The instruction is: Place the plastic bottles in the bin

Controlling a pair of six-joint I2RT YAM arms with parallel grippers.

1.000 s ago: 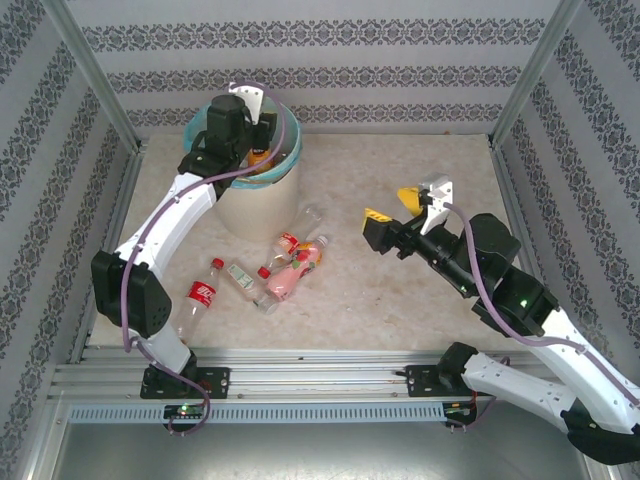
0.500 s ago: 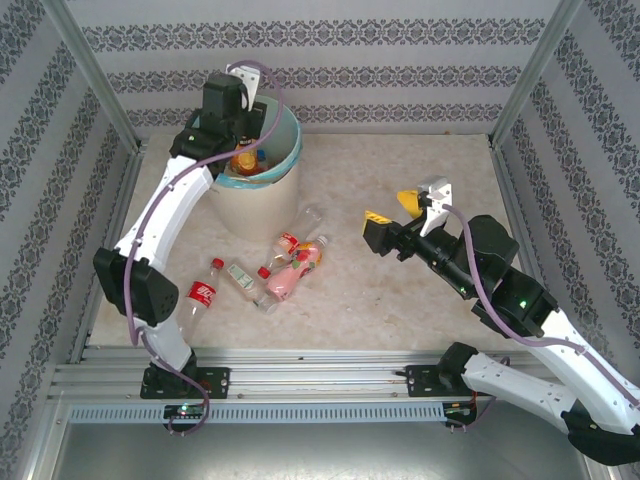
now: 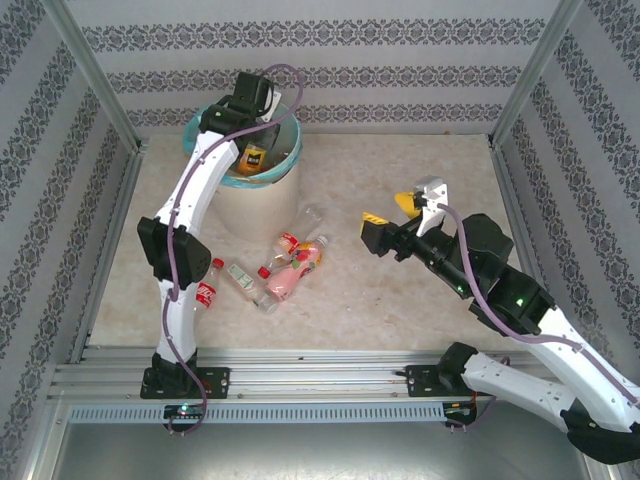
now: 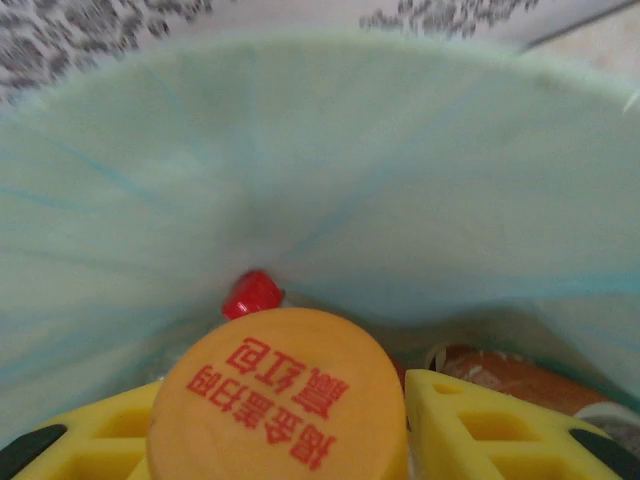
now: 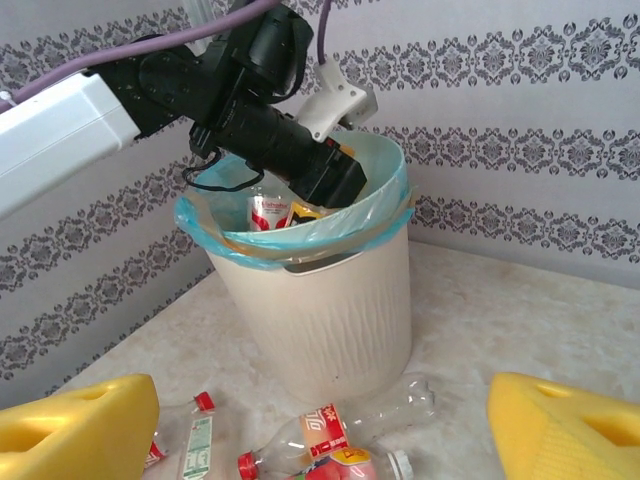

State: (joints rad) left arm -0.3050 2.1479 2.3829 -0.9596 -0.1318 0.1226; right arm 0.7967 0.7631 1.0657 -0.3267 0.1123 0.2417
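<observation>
The robot's left gripper needs to stay down inside the bin and open its fingers to let go of the plastic bottle, because the bag-lined inside of the bin is below it.
My left gripper reaches down inside the bin, shut on a plastic bottle by its orange cap; the yellow fingers press the cap from both sides. Below it in the bag-lined bin lies another bottle's red cap. More bottles lie on the table in front of the bin: a cluster, a clear one and a red-labelled one. My right gripper hovers open to their right, facing the bin and a red-labelled bottle.
Patterned walls close in the table on the back and both sides, with metal posts at the corners. The bin stands near the back left corner. Bare tabletop stretches behind and to the left of the right arm.
The left arm has moved lower into the bin, its wrist moving toward the back right, and the gripper now points down into the bin with the bottle. The right arm has hardly moved.
</observation>
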